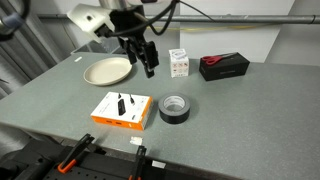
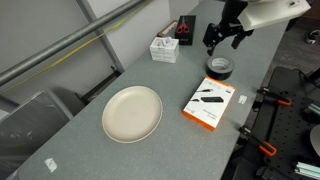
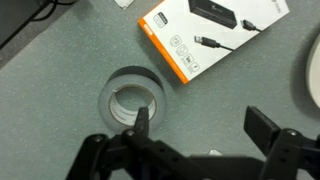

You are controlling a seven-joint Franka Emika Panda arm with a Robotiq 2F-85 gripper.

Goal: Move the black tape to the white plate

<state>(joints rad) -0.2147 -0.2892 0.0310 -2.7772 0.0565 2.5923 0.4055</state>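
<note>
The tape's open core faces up, so next my gripper will lower one finger into the tape's hole, the other outside the tape's side facing the white cube-shaped box (image 3: 156,114).
The black tape (image 1: 173,108) lies flat on the grey table; it also shows in an exterior view (image 2: 220,67) and in the wrist view (image 3: 133,97), where its grey flat side faces up. The white plate (image 1: 108,70) sits empty on the table, also seen in an exterior view (image 2: 132,112); its rim shows at the right edge of the wrist view (image 3: 314,78). My gripper (image 1: 149,66) hangs above the table between plate and tape, open and empty, also in an exterior view (image 2: 224,38). In the wrist view my gripper (image 3: 200,125) has one finger over the tape's edge.
An orange-and-white box (image 1: 122,109) lies next to the tape, also in the wrist view (image 3: 210,35). A small white cube-shaped box (image 1: 179,62) and a long black box (image 1: 224,66) stand at the back. Clamps (image 1: 70,158) line the table's front edge.
</note>
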